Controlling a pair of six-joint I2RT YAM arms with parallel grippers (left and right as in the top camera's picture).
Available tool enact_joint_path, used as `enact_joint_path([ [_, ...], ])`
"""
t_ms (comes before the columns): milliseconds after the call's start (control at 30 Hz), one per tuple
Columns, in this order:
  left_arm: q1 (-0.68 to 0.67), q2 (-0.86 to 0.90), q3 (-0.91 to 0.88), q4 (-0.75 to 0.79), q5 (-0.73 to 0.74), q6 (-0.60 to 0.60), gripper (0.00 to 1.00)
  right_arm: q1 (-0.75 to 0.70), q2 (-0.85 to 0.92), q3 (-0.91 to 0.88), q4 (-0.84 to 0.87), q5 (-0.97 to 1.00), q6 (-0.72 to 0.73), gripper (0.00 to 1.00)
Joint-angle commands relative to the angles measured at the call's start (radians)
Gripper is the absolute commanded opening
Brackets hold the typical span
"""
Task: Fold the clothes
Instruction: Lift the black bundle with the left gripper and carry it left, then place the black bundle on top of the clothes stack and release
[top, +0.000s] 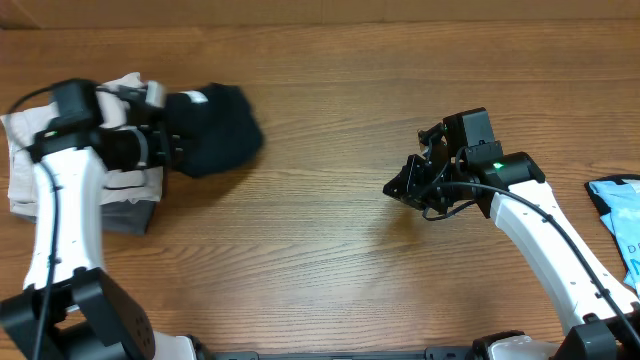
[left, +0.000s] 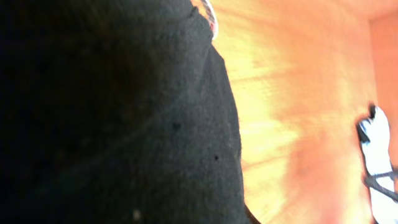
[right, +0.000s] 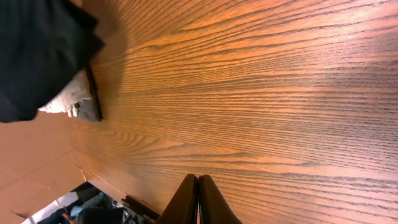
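The black T-shirt (top: 222, 132) hangs beside the pile, so my left gripper swings left in the overhead view and down next, releasing it on the off-white garment.
The black T-shirt (top: 222, 132) hangs bunched at the far left of the table, its small white neck label (top: 197, 97) showing on top. My left gripper (top: 172, 143) is at the shirt's left edge, shut on the fabric. In the left wrist view the black T-shirt (left: 112, 112) fills most of the frame and hides the fingers. My right gripper (top: 396, 189) is shut and empty over bare wood right of centre, far from the shirt. In the right wrist view its fingers (right: 198, 182) are pressed together, and the shirt (right: 37, 50) shows at the top left.
A folded off-white garment (top: 28, 170) lies at the left edge under my left arm, with a grey piece (top: 130, 215) at its front. A light blue printed item (top: 620, 215) lies at the right edge. The wooden table (top: 320, 260) stretches between the arms.
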Motion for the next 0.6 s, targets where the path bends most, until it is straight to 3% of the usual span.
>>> enact_joint_path([
  [0, 0.11, -0.026, 0.049, 0.037, 0.038, 0.072, 0.04, -0.001, -0.002, 0.011, 0.005, 0.006, -0.01, 0.06],
  [367, 0.326, -0.024, 0.049, 0.221, 0.061, 0.044, 0.04, -0.001, -0.002, 0.011, 0.005, 0.011, -0.009, 0.06],
  [567, 0.338, 0.009, 0.049, 0.243, -0.077, 0.084, 0.04, -0.001, -0.002, 0.011, 0.004, 0.017, -0.008, 0.06],
])
